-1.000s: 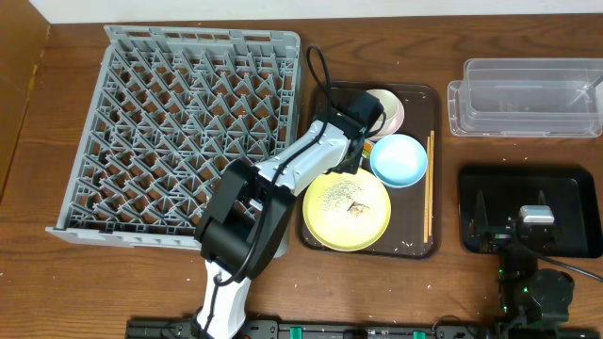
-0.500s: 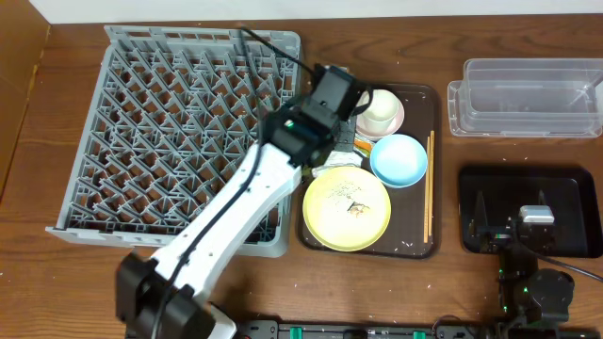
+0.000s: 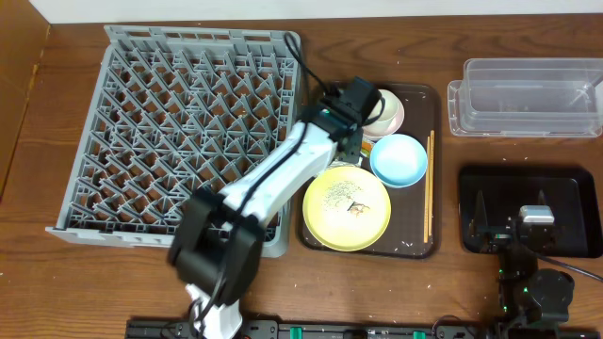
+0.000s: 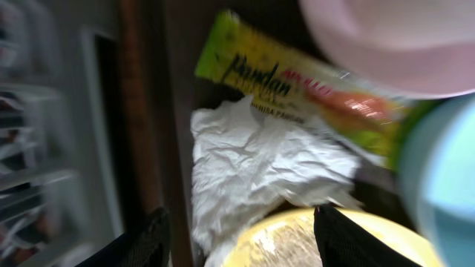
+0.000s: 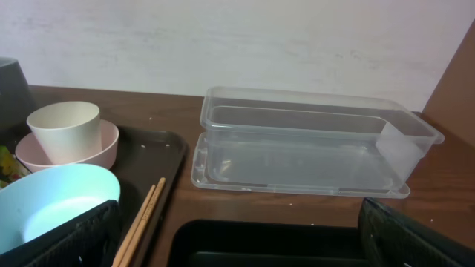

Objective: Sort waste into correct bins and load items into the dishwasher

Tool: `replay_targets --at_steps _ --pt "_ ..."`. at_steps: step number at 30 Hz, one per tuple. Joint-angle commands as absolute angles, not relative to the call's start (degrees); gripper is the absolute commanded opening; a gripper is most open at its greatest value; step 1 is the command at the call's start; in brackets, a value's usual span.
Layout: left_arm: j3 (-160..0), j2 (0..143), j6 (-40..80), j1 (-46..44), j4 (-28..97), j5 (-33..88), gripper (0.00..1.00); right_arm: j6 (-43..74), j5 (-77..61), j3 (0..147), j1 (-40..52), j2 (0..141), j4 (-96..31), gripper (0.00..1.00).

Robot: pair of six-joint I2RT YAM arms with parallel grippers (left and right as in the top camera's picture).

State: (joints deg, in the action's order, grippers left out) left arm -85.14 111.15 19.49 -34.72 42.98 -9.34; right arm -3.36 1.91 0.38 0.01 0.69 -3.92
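I will lower my open left gripper onto the napkin's middle (image 4: 252, 157) and close it, because the crumpled napkin is uncovered between the wrapper (image 4: 297, 89) and the yellow plate's rim.
My left gripper (image 3: 350, 141) hangs open over the left part of the brown serving tray (image 3: 415, 243), nothing between its fingers. Just below it lie the crumpled white napkin (image 4: 260, 167) and the green-and-orange wrapper (image 4: 297, 89), beside the yellow plate (image 3: 347, 209) with rice crumbs (image 3: 337, 193). The blue bowl (image 3: 399, 160), the cream cup (image 3: 384, 105) on the pink saucer (image 3: 399, 119) and the chopsticks (image 3: 429, 184) are also on that tray. The grey dish rack (image 3: 188, 122) fills the left. My right gripper (image 3: 535, 221) rests open over the black tray (image 3: 565, 179), with the clear tub (image 3: 528, 94) behind it.
The left arm crosses the dish rack's near right corner on its way to the serving tray. The clear tub (image 5: 304, 141) sits on a flat lid. A white wall stands close behind the table's far edge.
My left gripper has opened from shut, and its arm has swung about over the serving tray's left side. The right arm has not moved.
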Motion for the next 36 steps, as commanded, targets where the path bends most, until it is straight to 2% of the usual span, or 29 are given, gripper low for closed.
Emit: replay_targets --at_steps 1,6,19,21,23,27,28,36 --pt "-84.7 115.4 17.6 -34.7 42.1 -9.8 0.62 -2.6 1.9 0.3 0.6 0.4 -4.1 0.99" --pt "-84.7 118.2 17.6 -34.7 41.8 -13.3 0.63 -2.6 1.9 0.3 0.6 0.4 -4.1 0.99" --pt "-84.7 123.2 17.7 -34.7 38.9 -12.7 0.64 -2.6 1.9 0.3 0.6 0.4 -4.1 0.99" --pt "-84.7 123.2 17.7 -34.7 38.9 -12.6 0.61 -2.6 1.9 0.3 0.6 0.4 -4.1 0.99" --pt "-84.7 123.2 17.7 -34.7 38.9 -12.6 0.52 -2.6 1.9 0.3 0.6 0.4 -4.1 0.99" --pt "-84.7 123.0 17.7 -34.7 39.5 -10.9 0.14 -2.6 1.9 0.3 0.6 0.4 -4.1 0.99" --pt "-84.8 122.7 17.7 -34.7 39.7 -10.2 0.08 -2.6 1.9 0.3 0.6 0.4 -4.1 0.99" --pt "-85.1 111.8 18.6 -34.7 40.5 -9.5 0.08 -2.6 1.9 0.3 0.6 0.4 -4.1 0.99"
